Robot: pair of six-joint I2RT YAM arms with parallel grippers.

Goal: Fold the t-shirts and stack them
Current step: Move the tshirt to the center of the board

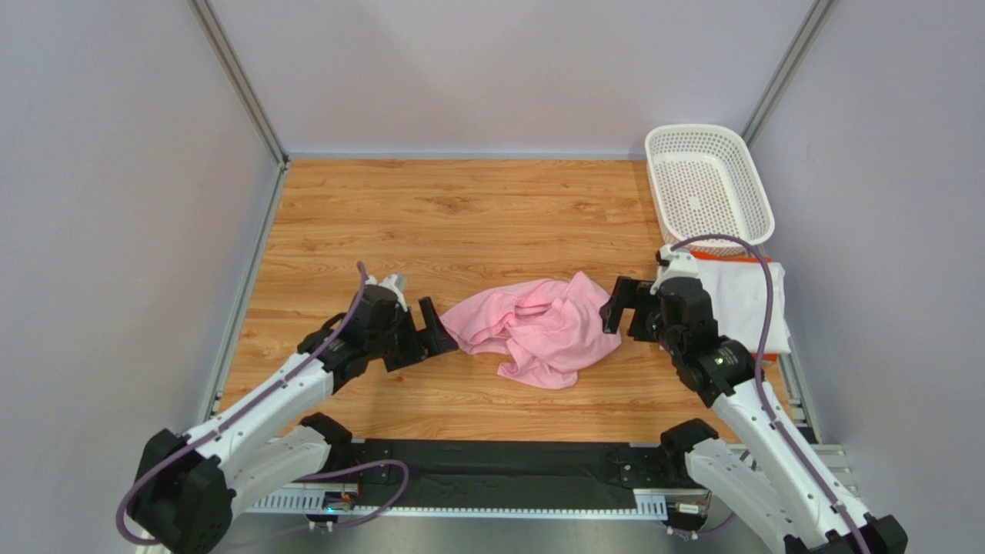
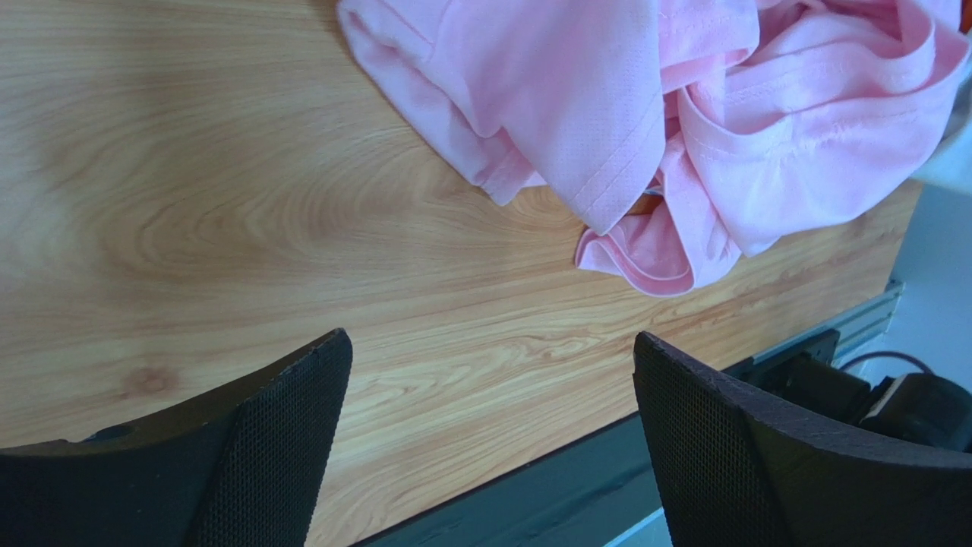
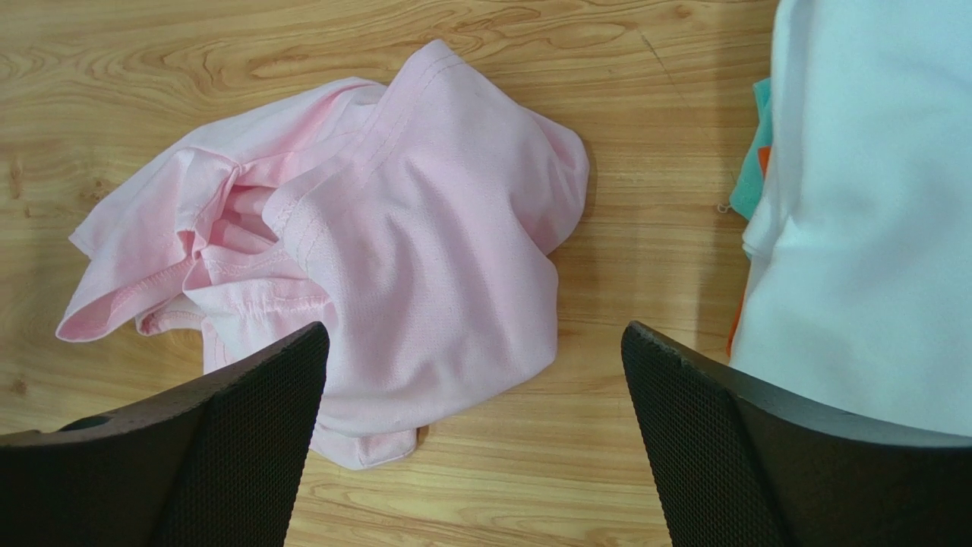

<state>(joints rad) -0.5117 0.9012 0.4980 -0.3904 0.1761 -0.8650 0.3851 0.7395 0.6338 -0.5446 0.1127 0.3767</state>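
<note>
The pink t-shirt's edge nearest my left gripper sticks out clear of its crumpled middle. I will next lower that gripper and shift it toward the t-shirt, onto that edge.
The light pink t-shirt (image 1: 534,327) lies crumpled in a heap near the middle of the wooden table; it also shows in the left wrist view (image 2: 685,103) and the right wrist view (image 3: 377,239). The white t-shirt with orange trim (image 1: 749,302) lies folded flat at the right edge, partly under the right arm, and shows in the right wrist view (image 3: 867,217). My left gripper (image 1: 434,329) is open and empty just left of the pink heap. My right gripper (image 1: 617,307) is open and empty just right of it.
A white perforated plastic basket (image 1: 708,185) stands at the back right corner, just beyond the white shirt. Grey walls enclose the table on the left, back and right. A black rail (image 1: 497,462) runs along the near edge.
</note>
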